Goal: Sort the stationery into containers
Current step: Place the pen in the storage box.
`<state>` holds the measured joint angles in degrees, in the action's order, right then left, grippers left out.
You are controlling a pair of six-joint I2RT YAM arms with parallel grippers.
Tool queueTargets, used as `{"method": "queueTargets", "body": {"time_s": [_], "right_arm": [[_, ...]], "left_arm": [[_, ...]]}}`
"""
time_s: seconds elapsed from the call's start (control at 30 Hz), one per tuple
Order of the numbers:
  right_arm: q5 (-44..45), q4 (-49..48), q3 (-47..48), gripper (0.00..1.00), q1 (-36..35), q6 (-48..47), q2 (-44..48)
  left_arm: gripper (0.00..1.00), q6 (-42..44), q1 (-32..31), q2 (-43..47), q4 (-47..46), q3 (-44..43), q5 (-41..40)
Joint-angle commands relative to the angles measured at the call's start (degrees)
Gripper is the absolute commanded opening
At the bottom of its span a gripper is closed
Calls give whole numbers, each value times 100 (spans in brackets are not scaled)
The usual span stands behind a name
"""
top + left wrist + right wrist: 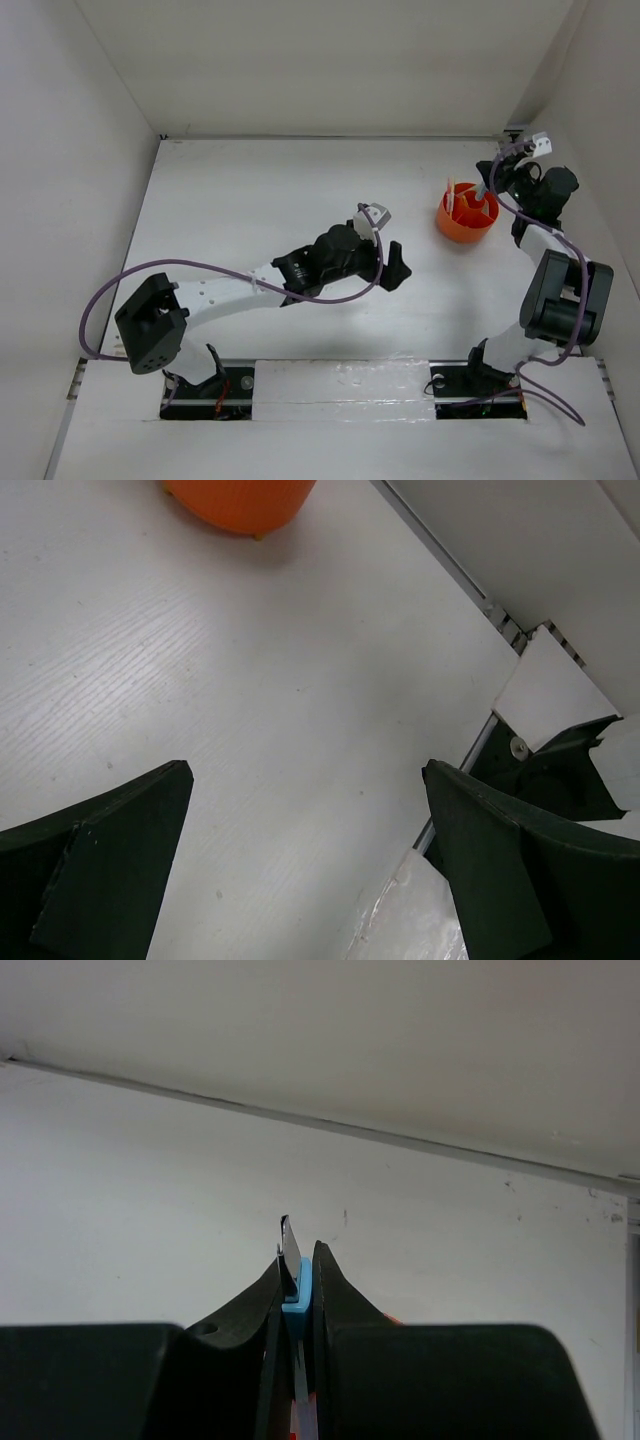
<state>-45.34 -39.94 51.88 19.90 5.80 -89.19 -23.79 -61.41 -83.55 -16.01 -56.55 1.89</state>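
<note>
My right gripper will lower the pen slightly next, and then it will open to let the pen go into the orange pot [470,205].
The orange pot [466,218] stands at the right of the table, with a few thin pens standing in it. My right gripper [486,188] hangs over the pot's far right rim and is shut on a grey-blue pen [481,193] that points down into the pot. In the right wrist view the fingers [335,1285] pinch the pen's blue top and dark clip [296,1278]. My left gripper [396,266] is open and empty, high over bare table left of the pot. The pot's base shows at the top of the left wrist view [240,502]. No other stationery shows.
White walls close in the table at the back, left and right; the right wall [600,150] is close to the right arm. The right arm's base [560,770] and a plastic-covered front strip [420,920] show in the left wrist view. Purple cables trail from both arms.
</note>
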Motion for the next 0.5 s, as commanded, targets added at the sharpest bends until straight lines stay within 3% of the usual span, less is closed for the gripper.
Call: {"method": "queueTargets", "body": {"time_s": [0.0, 0.33, 0.4, 0.47], "right_arm": [[-98, -637, -11, 0, 75, 26, -107], [34, -945, -116, 4, 75, 228, -520], [34, -945, -116, 16, 75, 281, -573], [34, -1015, -116, 37, 75, 342, -573]], "left_arm": [[100, 103, -29, 225, -569, 57, 311], [100, 103, -29, 295, -631, 118, 453], [100, 155, -29, 348, -631, 118, 400], [100, 155, -29, 348, -631, 118, 348]]}}
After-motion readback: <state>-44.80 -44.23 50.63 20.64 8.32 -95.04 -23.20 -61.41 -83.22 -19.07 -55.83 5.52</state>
